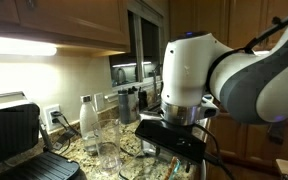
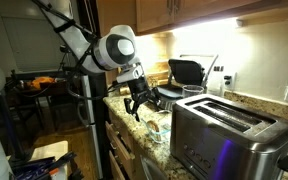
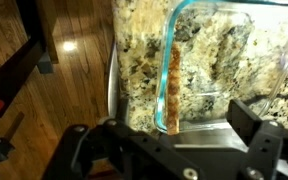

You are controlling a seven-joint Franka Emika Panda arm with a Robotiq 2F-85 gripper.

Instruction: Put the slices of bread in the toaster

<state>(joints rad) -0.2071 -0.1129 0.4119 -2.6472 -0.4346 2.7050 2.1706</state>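
My gripper moves down a little over the upper edge of the slice of bread [image 2: 151,121] [image 3: 171,85] next and closes, since its open fingers stand on either side.
The brushed-steel toaster [image 2: 224,135] with long top slots stands on the granite counter, near the camera in an exterior view. My gripper [image 2: 141,103] hangs over the counter's edge, close to the toaster. In the wrist view a slice of bread [image 3: 171,85] stands on edge against the wall of a clear glass dish [image 3: 274,60]. My gripper [image 3: 174,140] is open there, with its black fingers wide apart on either side of the slice and not touching it. The arm hides the toaster in the exterior view where the gripper [image 1: 179,148] sits low.
A black contact grill [image 1: 14,135] [image 2: 189,72] stands on the counter. A clear bottle [image 1: 87,118] and a glass [image 1: 109,148] stand beside the arm. The counter's edge [image 3: 112,80] drops to the wooden floor [image 3: 44,60].
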